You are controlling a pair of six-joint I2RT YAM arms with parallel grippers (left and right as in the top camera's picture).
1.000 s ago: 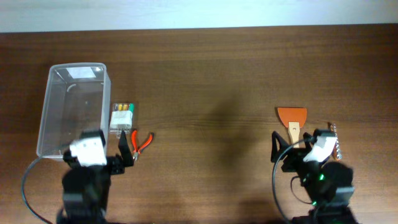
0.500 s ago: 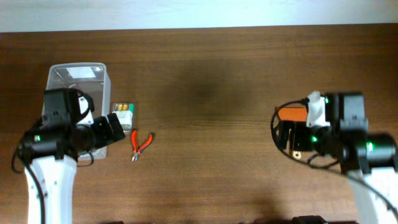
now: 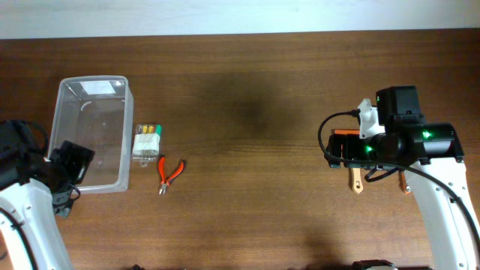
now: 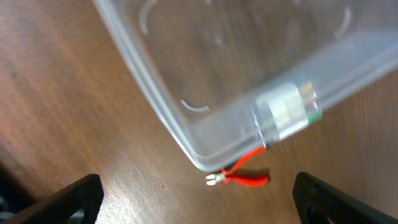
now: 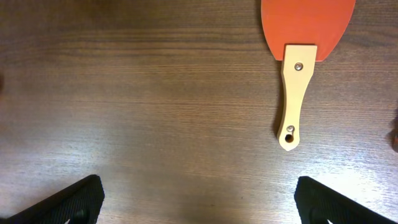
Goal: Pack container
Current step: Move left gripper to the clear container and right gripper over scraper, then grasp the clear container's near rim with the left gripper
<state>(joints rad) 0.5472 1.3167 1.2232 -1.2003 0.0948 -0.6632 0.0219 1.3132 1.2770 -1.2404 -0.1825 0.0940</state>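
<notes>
The robot should next lower its left gripper onto the rim at the container's near corner away from the pliers, with one finger on each side of that rim.
The clear plastic container stands lidless at the far left and fills the top of the left wrist view. A small blister pack and red-handled pliers lie just right of it; the pliers also show in the left wrist view. An orange scraper with a wooden handle lies at the right and shows in the right wrist view. My left gripper is open and empty over the container's near corner. My right gripper is open and empty above the scraper, hiding most of its blade in the overhead view.
A thin dark-red item lies right of the scraper, mostly hidden under the right arm. The brown wooden table ends at a pale back edge along the top of the overhead view.
Both arms have lifted from the front edge. The left gripper swung left to the container's near corner. The right gripper moved back over the scraper. No object has moved.
</notes>
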